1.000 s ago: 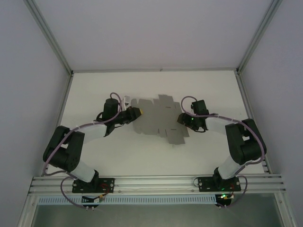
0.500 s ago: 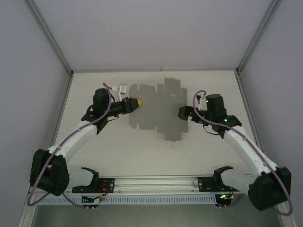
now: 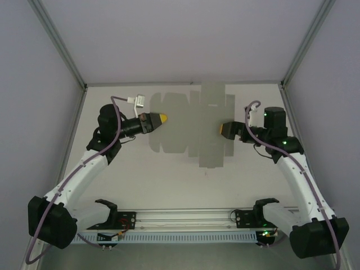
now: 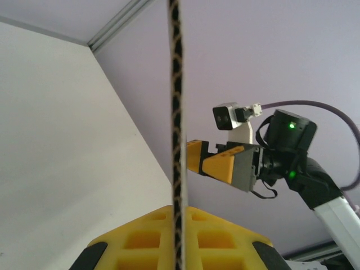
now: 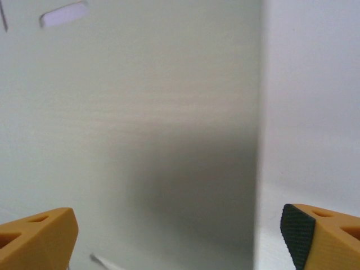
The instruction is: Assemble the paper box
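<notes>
I will lower the sheet's pinched edge only slightly with my left gripper, then open the gripper and let the sheet drop onto the table.
The paper box (image 3: 194,126) is a flat grey die-cut sheet with flaps, held up above the white table (image 3: 140,185). My left gripper (image 3: 162,118) is shut on the sheet's left edge. In the left wrist view the sheet (image 4: 175,84) runs edge-on as a thin vertical line between the yellow fingers (image 4: 225,236). My right gripper (image 3: 225,129) stands open just off the sheet's right side, and it appears across the sheet in the left wrist view (image 4: 216,163). The right wrist view faces the sheet's flat grey face (image 5: 140,112), with its fingertips (image 5: 34,236) wide apart and nothing between them.
Aluminium frame posts (image 3: 56,42) and grey walls enclose the table on three sides. The arms' mounting rail (image 3: 185,216) runs along the near edge. A small slot (image 5: 64,12) is cut in the sheet's upper part.
Both arms have stretched out and risen. The left gripper carried the sheet up and toward the back. The right gripper stayed open over the right edge of the sheet.
</notes>
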Available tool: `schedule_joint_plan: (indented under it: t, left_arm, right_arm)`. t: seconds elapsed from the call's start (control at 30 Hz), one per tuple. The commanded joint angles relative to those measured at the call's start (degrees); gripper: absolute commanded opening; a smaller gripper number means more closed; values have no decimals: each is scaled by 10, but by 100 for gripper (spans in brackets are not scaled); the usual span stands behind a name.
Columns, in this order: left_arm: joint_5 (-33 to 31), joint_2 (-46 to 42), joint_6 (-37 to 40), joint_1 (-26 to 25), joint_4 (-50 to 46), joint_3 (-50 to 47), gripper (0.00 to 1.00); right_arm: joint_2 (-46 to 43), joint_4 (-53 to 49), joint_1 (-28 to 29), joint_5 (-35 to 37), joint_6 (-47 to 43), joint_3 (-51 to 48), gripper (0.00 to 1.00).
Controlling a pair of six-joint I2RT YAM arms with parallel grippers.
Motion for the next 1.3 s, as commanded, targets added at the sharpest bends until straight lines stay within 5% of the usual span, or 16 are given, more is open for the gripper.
schedule_joint_plan:
  t: [0.0,0.6,0.63,0.67,0.7,0.73,0.83,0.93,1.27]
  left_arm:
    - [18,-23,-9,3,15,-4,0]
    - [-62,-19,47,9,-81,-3,0]
    - [-69,-17,60,10,-100,1,4]
    - [-91,-14,80,9,-137,9,25]
    - [-133,-10,102,10,-192,19,68]
    - [-188,-6,125,9,-247,29,98]
    - [-380,27,163,7,-411,55,100]
    - [-477,62,186,7,-476,53,100]
    - [-398,99,198,8,-390,51,100]
  right_arm:
    - [13,13,-30,-116,-9,-10,90]
    - [19,49,-34,-198,-36,-25,0]
    - [21,59,-34,-196,-32,-26,0]
    - [27,64,-34,-194,-32,-28,0]
    - [35,63,-34,-194,-41,-28,0]
    - [42,62,-34,-191,-48,-29,0]
    - [74,44,-32,-163,-72,-32,0]
    - [105,20,-14,-98,-111,-34,0]
    - [198,-1,103,217,-280,20,0]
